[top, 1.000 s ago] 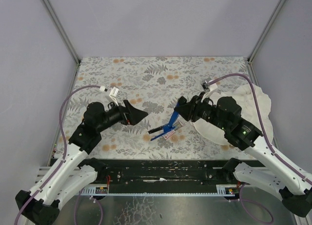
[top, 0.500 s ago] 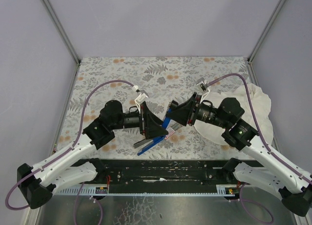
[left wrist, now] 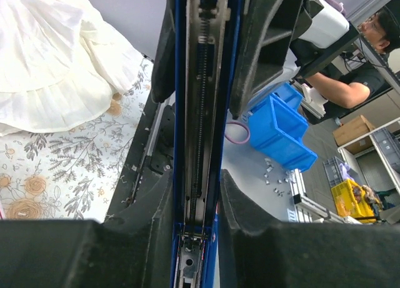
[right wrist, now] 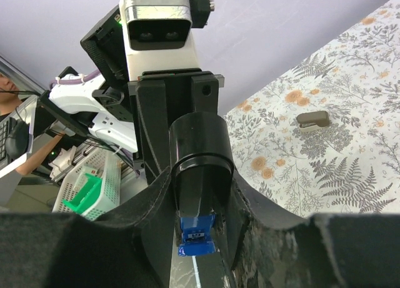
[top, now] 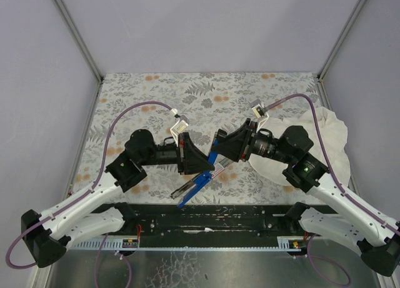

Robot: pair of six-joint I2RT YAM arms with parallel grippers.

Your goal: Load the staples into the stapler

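Observation:
The stapler goes outward and down onto the bare floral cover next, as my left gripper turns its fingers downward and releases it, since that spot lies empty.
The blue stapler hangs open above the table between both arms. My left gripper is shut on its blue magazine channel, which runs straight up between the fingers with the spring showing. My right gripper is shut on the stapler's black end, with a blue part showing low between the jaws. The white staples box with its pink label lies on the table under the two grippers. A small grey-tan tray rests on the floral cover farther off.
A crumpled white cloth lies at the table's right side, under the right arm, and also shows as white cloth in the left wrist view. The black rail runs along the near edge. Grey walls enclose the floral table.
My left arm swung right to the stapler and its jaws closed on the blue channel. The stapler's free end dropped toward the near edge. The right arm shifted slightly left.

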